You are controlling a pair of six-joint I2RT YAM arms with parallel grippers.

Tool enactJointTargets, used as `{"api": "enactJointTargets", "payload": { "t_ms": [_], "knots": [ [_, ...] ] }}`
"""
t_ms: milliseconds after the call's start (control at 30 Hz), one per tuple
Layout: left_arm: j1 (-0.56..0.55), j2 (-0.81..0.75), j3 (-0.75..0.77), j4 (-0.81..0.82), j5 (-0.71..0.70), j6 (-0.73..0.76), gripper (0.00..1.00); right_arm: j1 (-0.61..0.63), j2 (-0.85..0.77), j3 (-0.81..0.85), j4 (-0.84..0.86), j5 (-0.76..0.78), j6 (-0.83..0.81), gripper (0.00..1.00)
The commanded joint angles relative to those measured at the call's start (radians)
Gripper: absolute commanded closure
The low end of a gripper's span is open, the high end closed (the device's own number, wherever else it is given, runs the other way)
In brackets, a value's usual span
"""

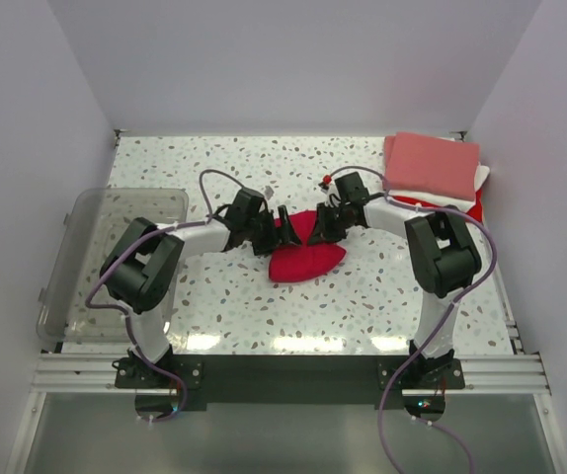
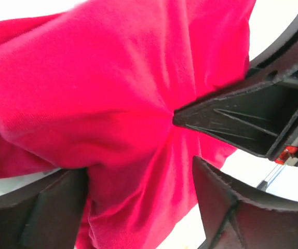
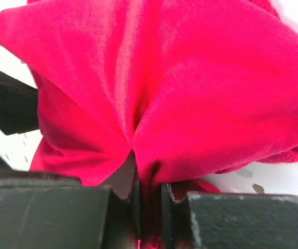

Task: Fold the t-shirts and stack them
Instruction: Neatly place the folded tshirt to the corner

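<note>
The stack's salmon-pink top (image 1: 433,166) is up, outward and to the right of my right gripper in the top view, so my right gripper will move that way next and let go of the red shirt.
A crimson-red t-shirt (image 1: 306,259) lies bunched in the middle of the table. My right gripper (image 3: 150,189) is shut on a pinched fold of it, and the cloth fans out from the jaws. In the top view the right gripper (image 1: 317,228) meets the shirt's right side. My left gripper (image 1: 283,229) faces it from the left. In the left wrist view its fingers (image 2: 221,207) stand wide apart, open, with red cloth (image 2: 112,104) lying loosely between them. A stack of folded t-shirts sits at the back right: salmon-pink (image 1: 432,163) on top, white (image 1: 482,178) and red (image 1: 474,209) beneath.
A clear plastic bin (image 1: 116,252) lies at the table's left edge. White walls close in the back and both sides. The right gripper's black fingertip (image 2: 232,122) shows in the left wrist view, close to my left fingers.
</note>
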Motion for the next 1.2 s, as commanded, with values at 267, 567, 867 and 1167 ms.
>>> {"api": "enactJointTargets", "payload": {
  "t_ms": [267,567,867,1167],
  "knots": [
    [0.023,-0.137,-0.008,-0.189,-0.067,0.045,0.04,-0.024,0.008,0.265,-0.296,0.197,-0.165,1.00],
    [0.044,-0.243,-0.079,-0.232,-0.084,0.054,0.01,-0.092,0.012,0.479,-0.456,0.243,-0.254,1.00],
    [0.050,-0.294,-0.174,-0.238,-0.092,0.057,0.01,-0.204,0.115,0.750,-0.560,0.307,-0.326,1.00],
    [0.056,-0.349,-0.243,-0.259,-0.119,0.051,0.01,-0.271,0.244,1.079,-0.667,0.341,-0.332,1.00]
  ]
}}
